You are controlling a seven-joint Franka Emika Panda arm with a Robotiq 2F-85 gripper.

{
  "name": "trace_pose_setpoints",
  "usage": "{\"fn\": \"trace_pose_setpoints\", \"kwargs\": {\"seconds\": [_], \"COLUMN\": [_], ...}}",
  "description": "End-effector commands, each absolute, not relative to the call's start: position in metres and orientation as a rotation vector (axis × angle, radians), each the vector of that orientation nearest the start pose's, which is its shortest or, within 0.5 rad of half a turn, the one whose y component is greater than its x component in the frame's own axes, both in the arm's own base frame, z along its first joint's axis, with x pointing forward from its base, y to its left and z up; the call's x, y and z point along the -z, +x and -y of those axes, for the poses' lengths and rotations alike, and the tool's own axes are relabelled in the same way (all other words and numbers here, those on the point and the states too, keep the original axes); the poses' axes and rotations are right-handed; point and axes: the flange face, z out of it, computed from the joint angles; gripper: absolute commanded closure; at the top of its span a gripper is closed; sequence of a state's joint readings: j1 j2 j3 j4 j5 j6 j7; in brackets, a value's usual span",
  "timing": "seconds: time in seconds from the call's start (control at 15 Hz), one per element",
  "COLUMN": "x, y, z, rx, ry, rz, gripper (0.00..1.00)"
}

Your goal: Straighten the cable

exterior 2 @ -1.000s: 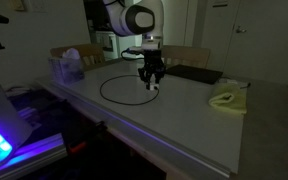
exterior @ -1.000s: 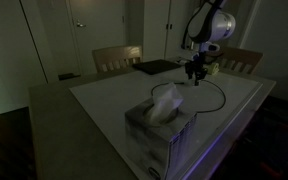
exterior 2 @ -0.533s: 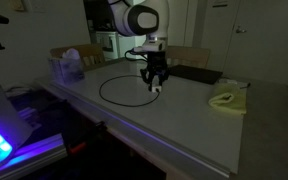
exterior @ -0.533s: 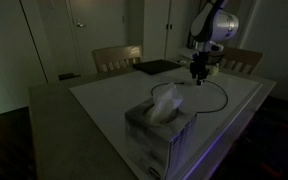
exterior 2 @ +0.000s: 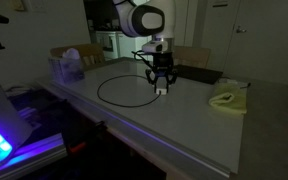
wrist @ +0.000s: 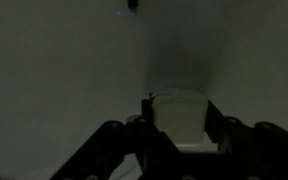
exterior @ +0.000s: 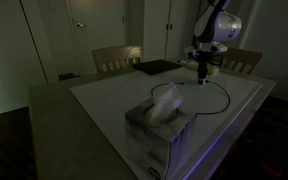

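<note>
My gripper should pull the white plug away from the loop next, onto the bare tabletop [exterior 2: 194, 119] beside the yellow cloth, and release it, because the cord is still curved.
The cable [exterior 2: 114, 102] is a thin black cord lying in a wide loop on the pale table, also seen in an exterior view [exterior: 226, 98]. My gripper [exterior 2: 162, 88] hangs low over the table at the loop's far end, near the black mat; it also shows in an exterior view [exterior: 205, 72]. In the wrist view my gripper [wrist: 180, 125] is shut on a white block-shaped plug [wrist: 180, 112] at the cable's end, with a dark finger on each side. The cord itself is barely visible in the wrist view.
A tissue box [exterior: 159, 125] stands near one table edge, also in an exterior view [exterior 2: 67, 68]. A flat black mat [exterior 2: 196, 74] lies behind the gripper. A yellow cloth [exterior 2: 227, 99] lies beside it. Chairs [exterior: 116, 58] stand at the far side.
My gripper has moved sideways toward the yellow cloth with the white plug in it, pulling that end of the cable and widening the loop.
</note>
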State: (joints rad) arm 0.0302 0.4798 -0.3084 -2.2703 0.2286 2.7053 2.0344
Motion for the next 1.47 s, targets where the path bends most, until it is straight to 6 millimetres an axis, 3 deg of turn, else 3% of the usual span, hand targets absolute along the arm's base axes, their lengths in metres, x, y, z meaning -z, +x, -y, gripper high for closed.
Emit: {"fn": "trace_pose_setpoints", "kwargs": {"seconds": [0.0, 0.2, 0.33, 0.4, 0.6, 0.67, 1.07, 1.4], "x": [-0.147, -0.146, -0.149, -0.151, -0.151, -0.150, -0.157, -0.159], "y": [0.488, 0.469, 0.467, 0.467, 0.463, 0.466, 0.461, 0.433], "z": [0.204, 0.241, 0.251, 0.246, 0.253, 0.250, 0.267, 0.295], "rx": [0.045, -0.002, -0.016, -0.006, -0.010, -0.029, 0.005, 0.067], "ry": [-0.708, -0.440, -0.261, -0.402, -0.301, -0.259, 0.324, 0.725], "rz": [-3.074, -3.110, -3.115, -3.117, -3.125, -3.128, -3.080, -2.964], "gripper": [0.73, 0.73, 0.73, 0.48, 0.48, 0.73, 0.73, 0.73]}}
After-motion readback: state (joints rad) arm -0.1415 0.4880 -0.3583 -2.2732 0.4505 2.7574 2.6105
